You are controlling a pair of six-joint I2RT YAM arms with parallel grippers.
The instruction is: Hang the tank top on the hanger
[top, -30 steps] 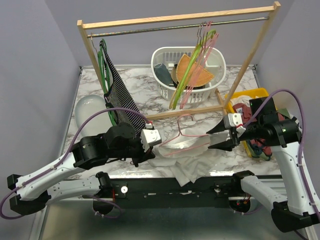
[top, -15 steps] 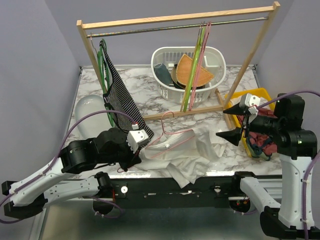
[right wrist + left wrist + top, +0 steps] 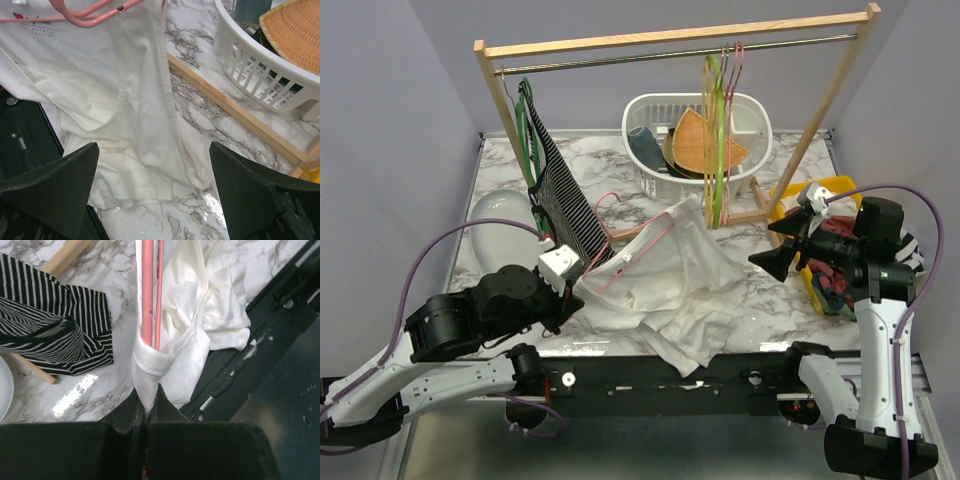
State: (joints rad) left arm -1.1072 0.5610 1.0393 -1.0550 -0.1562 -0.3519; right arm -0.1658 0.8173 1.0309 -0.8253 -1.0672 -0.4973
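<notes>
I should lift my left gripper outward next and let go of the pink hanger on the bar by the striped garment, because the bar is above my fingers and outward of them.
My left gripper is shut on a strap of the white tank top, pinched where it folds over one end of the pink wire hanger. In the left wrist view the jaws clamp the fabric, and the hanger's wires run straight away over the tank top. The garment hangs from that end and trails onto the marble, partly over the front edge. My right gripper is open and empty, right of the cloth. Its wrist view shows the tank top beyond and between the spread fingers, and the hanger at the top.
A wooden rack spans the back with a striped garment on a dark green hanger at left and lime and pink hangers at right. A white basket sits behind. A yellow bin of clothes is at right, a white bowl at left.
My left gripper pulled back to the left and took along the hanger end with the strap, stretching the tank top out. My right gripper left the cloth and moved right and up, open.
</notes>
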